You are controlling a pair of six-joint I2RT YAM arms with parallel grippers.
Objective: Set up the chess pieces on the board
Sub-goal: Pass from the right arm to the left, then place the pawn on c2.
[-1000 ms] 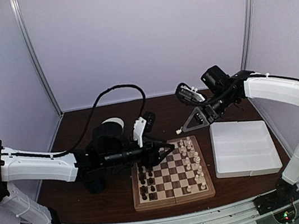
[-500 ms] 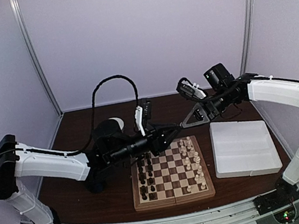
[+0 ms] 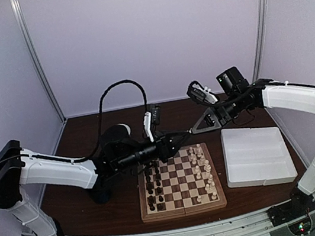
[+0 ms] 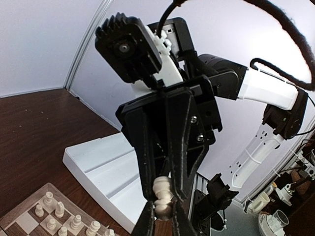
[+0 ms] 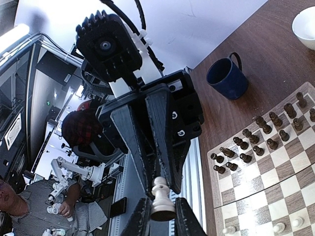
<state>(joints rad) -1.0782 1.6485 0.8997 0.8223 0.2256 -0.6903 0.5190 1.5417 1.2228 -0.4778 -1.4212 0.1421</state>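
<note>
I need to swing my left gripper back, turn its fingertips down and lower the pawn to release it, because the gap in the cream pawn row is below and back from my gripper.
The board lies at the table's front centre. Dark chess pieces stand along its left side and cream ones along its right. My two grippers meet tip to tip above the board's far edge. A cream pawn is held between them, also shown in the right wrist view. My right gripper is shut on its base. My left gripper is shut on its head. In the top view, the left gripper and the right gripper nearly touch.
A white ridged tray lies right of the board. A white bowl sits at the back left behind my left arm. A blue mug stands left of the board.
My left gripper has risen and moved right to meet the right gripper and has closed on the pawn's head. The right gripper lifted slightly with the pawn.
</note>
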